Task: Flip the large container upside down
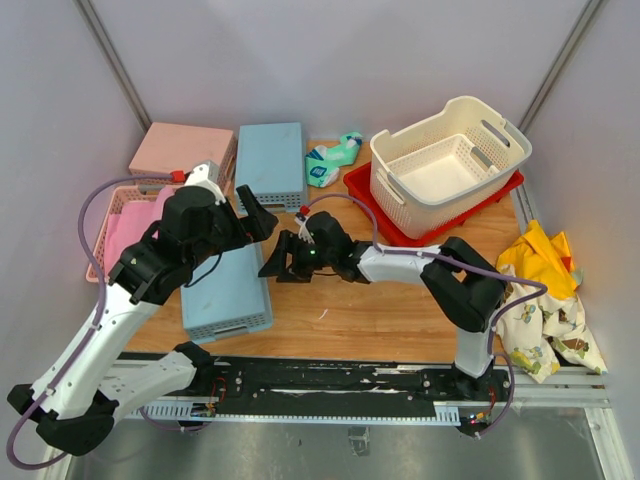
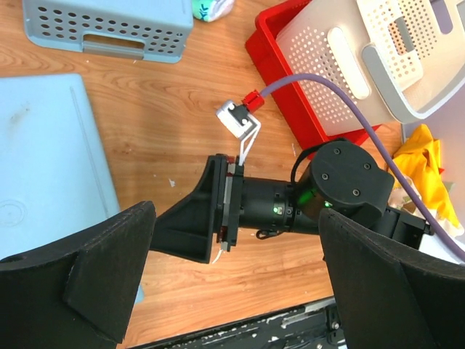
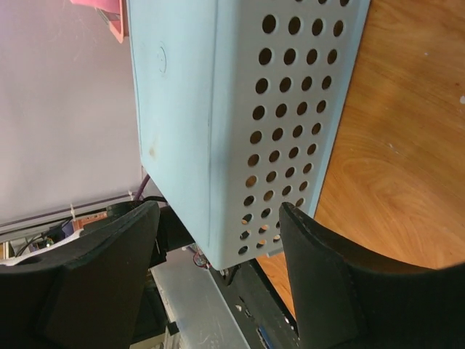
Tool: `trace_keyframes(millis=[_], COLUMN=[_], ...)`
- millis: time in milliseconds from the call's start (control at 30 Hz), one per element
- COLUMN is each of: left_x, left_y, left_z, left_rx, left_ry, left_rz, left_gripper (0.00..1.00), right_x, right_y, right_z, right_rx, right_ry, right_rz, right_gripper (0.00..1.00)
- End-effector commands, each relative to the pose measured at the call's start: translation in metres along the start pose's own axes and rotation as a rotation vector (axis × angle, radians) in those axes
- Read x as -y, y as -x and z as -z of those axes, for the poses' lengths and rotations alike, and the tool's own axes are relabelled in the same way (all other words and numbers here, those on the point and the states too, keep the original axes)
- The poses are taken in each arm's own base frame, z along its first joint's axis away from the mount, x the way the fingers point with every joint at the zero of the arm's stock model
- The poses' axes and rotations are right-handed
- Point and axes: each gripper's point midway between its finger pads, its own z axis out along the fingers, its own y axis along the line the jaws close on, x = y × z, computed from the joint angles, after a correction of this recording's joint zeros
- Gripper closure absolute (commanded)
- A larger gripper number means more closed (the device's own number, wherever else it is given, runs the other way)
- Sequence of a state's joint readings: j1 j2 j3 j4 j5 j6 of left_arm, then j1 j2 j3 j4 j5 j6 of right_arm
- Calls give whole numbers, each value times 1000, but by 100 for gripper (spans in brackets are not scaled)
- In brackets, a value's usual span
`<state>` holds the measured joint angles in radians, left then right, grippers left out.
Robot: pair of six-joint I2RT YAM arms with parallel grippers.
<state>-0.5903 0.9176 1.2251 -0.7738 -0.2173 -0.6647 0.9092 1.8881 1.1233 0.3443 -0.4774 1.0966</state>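
Note:
Next, the right gripper rises outward over the large container and lowers onto the inner basket's end nearer the green packet, since that basket still sits inside.
The large container, a cream perforated basket with cut-out handles, stands upright with its opening up in a red tray at the back right; it also shows in the left wrist view. Neither gripper touches it. My left gripper is open and empty above the table's middle, its fingers wide apart. My right gripper is open and points left, far from the container, with the corner of an upturned blue basket just ahead between its fingers.
The upturned blue basket lies front left and a second blue basket at the back. Pink baskets stand at the back left. A green packet lies beside the red tray. Yellow and patterned cloth lies at the right.

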Motion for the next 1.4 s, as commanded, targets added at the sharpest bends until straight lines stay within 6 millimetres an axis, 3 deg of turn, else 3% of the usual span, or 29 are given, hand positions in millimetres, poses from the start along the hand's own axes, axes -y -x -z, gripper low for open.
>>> trace_keyframes(millis=[0, 167, 267, 333, 367, 533, 700, 833, 933, 1067, 1200, 1367], left_x=[0, 5, 9, 9, 8, 6, 11, 26, 23, 6, -29, -65], left_y=[12, 24, 31, 35, 37, 25, -8, -59, -104, -152, -190, -220], left_z=[1, -1, -3, -4, -4, -20, -53, -80, -98, -107, -103, -85], left_rx=[34, 58, 75, 87, 99, 77, -29, -150, -255, -355, -437, -489], left_ry=[18, 28, 29, 35, 42, 42, 32, -9, -5, 16, 90, 148], left_rz=[-4, -1, 1, 7, 19, 10, -12, -52, -74, -97, -139, -135], left_gripper=[1, 1, 1, 1, 1, 1, 1, 1, 1, 1, 1, 1], right_x=[1, -24, -40, -24, -7, 25, 20, 19, 28, 49, 75, 106], right_y=[-6, -37, -49, -44, -34, 38, 104, 143, 169, 200, 225, 250], right_z=[3, -1, 11, 34, 49, 178, 318, 386, 408, 414, 403, 382], right_rx=[3, -82, -129, -100, -49, 324, 635, 748, 738, 662, 592, 552], right_ry=[33, 96, 132, 57, -17, -382, -656, -833, -906, -998, -1046, -1055], right_rz=[10, 77, 138, 173, 196, 422, 540, 539, 462, 346, 265, 175], right_gripper=[31, 32, 32, 33, 33, 31, 26, 25, 26, 28, 28, 28])
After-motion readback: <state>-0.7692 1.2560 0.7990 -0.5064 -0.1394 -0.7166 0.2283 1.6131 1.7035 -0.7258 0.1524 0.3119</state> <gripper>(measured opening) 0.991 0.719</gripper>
